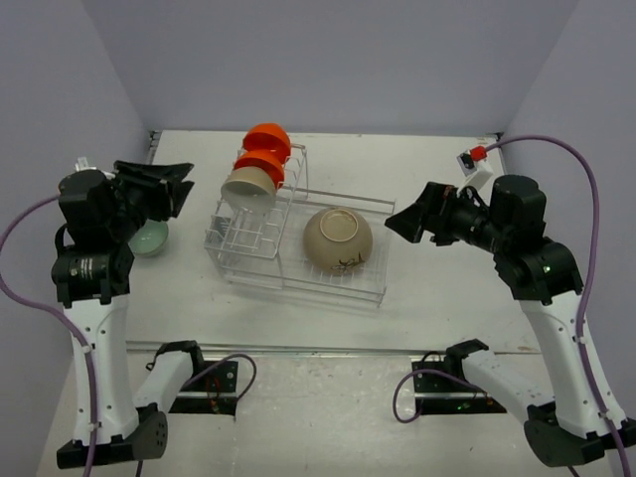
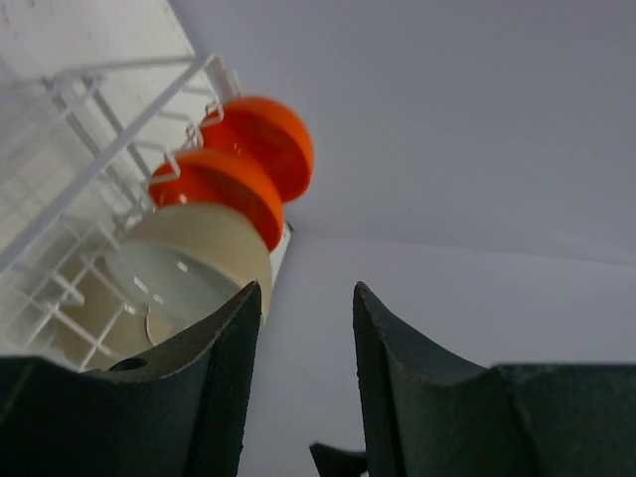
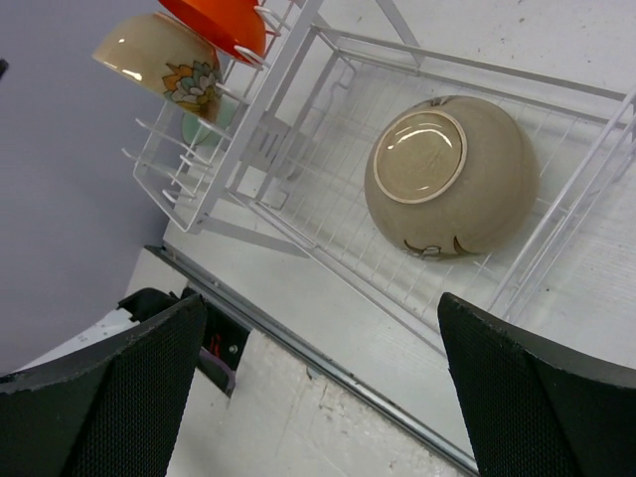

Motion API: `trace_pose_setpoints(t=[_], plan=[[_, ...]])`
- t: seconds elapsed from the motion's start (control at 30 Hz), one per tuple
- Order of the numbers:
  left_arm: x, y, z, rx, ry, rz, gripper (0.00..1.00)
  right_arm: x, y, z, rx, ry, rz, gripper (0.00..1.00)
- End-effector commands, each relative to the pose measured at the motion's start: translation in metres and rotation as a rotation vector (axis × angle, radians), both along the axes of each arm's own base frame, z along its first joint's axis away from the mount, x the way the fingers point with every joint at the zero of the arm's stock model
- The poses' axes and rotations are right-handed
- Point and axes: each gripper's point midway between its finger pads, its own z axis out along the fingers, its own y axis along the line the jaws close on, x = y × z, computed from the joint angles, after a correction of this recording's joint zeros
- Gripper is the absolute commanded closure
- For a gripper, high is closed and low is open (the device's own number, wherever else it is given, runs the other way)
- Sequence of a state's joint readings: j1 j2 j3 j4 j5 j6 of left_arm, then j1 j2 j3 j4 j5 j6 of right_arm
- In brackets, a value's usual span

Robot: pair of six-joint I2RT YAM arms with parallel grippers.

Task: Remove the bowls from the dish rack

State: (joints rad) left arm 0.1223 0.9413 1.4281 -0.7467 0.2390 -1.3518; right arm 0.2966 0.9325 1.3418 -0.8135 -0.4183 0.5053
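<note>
Next, the left gripper moves across to the beige bowl's outer rim [image 2: 255, 274], which lies to its right in the top view and sticks out past the rack's wires.
The white wire dish rack [image 1: 298, 270] stands mid-table. Two orange bowls [image 1: 266, 139] [image 1: 260, 165] and a beige bowl [image 1: 248, 186] stand on edge in its upright section. The large tan bowl with dark markings [image 1: 338, 239] lies upside down in the lower basket; it also shows in the right wrist view [image 3: 452, 176]. The mint-green bowl [image 1: 151, 238] sits on the table left of the rack, under my left arm. My left gripper [image 1: 180, 189] is open and empty, left of the beige bowl [image 2: 184, 278]. My right gripper [image 1: 403, 221] is open and empty, right of the tan bowl.
Grey walls enclose the table on three sides. A metal rail [image 1: 318, 349] runs along the table's near edge, with the arm bases and cables below it. A red-and-white fitting [image 1: 471, 157] sits on the right arm's cable.
</note>
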Motion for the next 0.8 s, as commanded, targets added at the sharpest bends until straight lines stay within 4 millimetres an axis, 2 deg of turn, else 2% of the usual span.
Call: trace_pose_setpoints(t=[0.0, 0.03, 0.1, 0.17, 0.2, 0.5, 0.6, 0.63, 0.77], plan=[[-0.041, -0.039, -0.021, -0.206, 0.108, -0.163, 0.57, -0.009, 0.005, 0.008, 0.036, -0.045, 0.037, 0.01], [-0.052, -0.042, -0.025, -0.232, 0.124, -0.17, 0.57, -0.009, 0.005, 0.006, 0.038, -0.041, 0.038, 0.01], [-0.059, -0.044, -0.026, -0.236, 0.127, -0.174, 0.56, -0.012, 0.006, 0.005, 0.046, -0.037, 0.046, 0.01], [-0.061, -0.046, -0.038, -0.235, 0.17, -0.184, 0.56, -0.013, 0.007, 0.007, 0.051, -0.044, 0.052, 0.01], [-0.058, -0.045, -0.046, -0.237, 0.185, -0.178, 0.56, -0.014, 0.007, 0.007, 0.053, -0.045, 0.052, 0.01], [-0.03, -0.045, -0.067, -0.212, 0.24, -0.197, 0.51, -0.014, 0.004, 0.01, 0.042, -0.059, 0.038, 0.01], [-0.016, -0.058, -0.068, -0.203, 0.227, -0.238, 0.5, -0.015, 0.002, 0.01, 0.036, -0.063, 0.035, 0.01], [-0.012, -0.072, -0.071, -0.201, 0.246, -0.275, 0.5, -0.014, 0.002, 0.009, 0.034, -0.061, 0.032, 0.01], [-0.002, -0.096, -0.064, -0.195, 0.23, -0.314, 0.5, -0.014, 0.001, 0.012, 0.03, -0.072, 0.028, 0.01]])
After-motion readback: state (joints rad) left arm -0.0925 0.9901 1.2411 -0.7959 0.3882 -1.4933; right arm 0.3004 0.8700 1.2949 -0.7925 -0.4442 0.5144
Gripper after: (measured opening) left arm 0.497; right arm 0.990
